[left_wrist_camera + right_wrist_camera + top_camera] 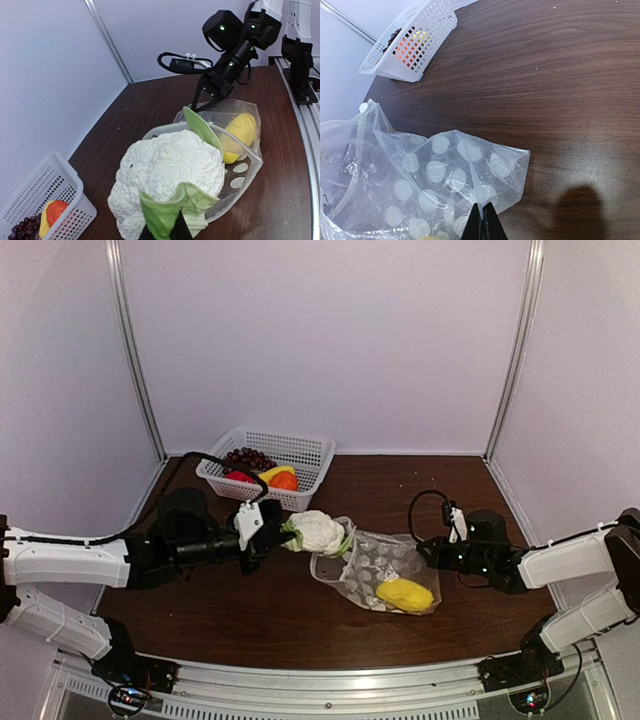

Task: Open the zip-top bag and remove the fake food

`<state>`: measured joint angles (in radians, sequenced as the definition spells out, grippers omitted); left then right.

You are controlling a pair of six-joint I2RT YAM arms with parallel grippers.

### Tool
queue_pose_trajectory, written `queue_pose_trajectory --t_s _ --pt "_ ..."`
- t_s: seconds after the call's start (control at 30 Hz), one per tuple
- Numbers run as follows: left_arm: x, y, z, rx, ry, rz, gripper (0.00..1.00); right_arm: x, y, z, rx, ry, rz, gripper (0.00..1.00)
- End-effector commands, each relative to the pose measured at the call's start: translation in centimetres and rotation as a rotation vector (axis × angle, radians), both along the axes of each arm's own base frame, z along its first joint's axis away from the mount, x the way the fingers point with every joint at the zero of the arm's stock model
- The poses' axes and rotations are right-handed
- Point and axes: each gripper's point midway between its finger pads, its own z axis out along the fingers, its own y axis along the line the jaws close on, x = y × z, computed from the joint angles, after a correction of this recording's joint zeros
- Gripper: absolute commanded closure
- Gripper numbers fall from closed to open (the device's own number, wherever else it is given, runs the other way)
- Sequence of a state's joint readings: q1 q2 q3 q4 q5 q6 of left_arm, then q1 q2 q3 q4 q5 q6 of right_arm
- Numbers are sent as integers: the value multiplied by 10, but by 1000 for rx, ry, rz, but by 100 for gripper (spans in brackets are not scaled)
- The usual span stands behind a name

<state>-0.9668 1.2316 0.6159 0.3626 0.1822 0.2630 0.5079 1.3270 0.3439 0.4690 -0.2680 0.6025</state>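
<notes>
I will next lift my left gripper outward over the white lattice basket's rim, then lower the cauliflower beside the orange piece [303,462] [56,189], since the basket still has room.
The zip-top bag [375,562], clear with white dots, lies open on the brown table. The white lumpy fake food with green leaves [316,531] sits at the bag's mouth, mostly outside it. My left gripper [268,530] is shut on one of its green leaves [167,215]. A yellow piece [405,594] lies inside the bag [242,167], also seen as the yellow piece [241,129]. My right gripper [425,550] is shut on a fold of the bag [435,175] at its far end, the gripper [483,214] pinching the plastic.
A white lattice basket [310,455] stands at the back, left of centre, with dark grapes [247,457], a red piece [238,477] and an orange piece [284,481] in it. The basket [415,37] is some way from the bag. White walls enclose the table.
</notes>
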Motion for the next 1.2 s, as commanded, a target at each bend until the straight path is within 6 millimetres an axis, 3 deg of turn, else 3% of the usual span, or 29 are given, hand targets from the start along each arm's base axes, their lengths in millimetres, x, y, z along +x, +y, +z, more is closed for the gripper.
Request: queue_pose_trajectory --t_s 0.0,0.13,0.4,0.53,0.6,0.7,0.87,0.97,1.17 --pt "20 25 26 -103 2 90 100 1 -6 -6 -3 6 -19 100" --pt "47 32 43 -167 -9 201 100 2 -4 -7 2 9 -11 100" --pt "152 51 70 -150 -62 562 100 0 -1 -9 11 13 7 100" --pt "194 60 86 -180 -88 649 100 -1 0 -9 14 16 17 100" --pt "217 62 84 -155 -82 677 100 -1 0 -9 13 15 18 100" --pt "252 62 70 -111 -72 708 100 0 1 -7 14 12 22 100" --pt "291 50 55 -35 -135 713 100 0 4 -6 18 13 32 100" --pt "314 43 36 25 -143 729 100 1 5 -6 22 14 36 100" --pt "342 21 -13 149 -128 692 100 2 7 -4 23 17 45 100"
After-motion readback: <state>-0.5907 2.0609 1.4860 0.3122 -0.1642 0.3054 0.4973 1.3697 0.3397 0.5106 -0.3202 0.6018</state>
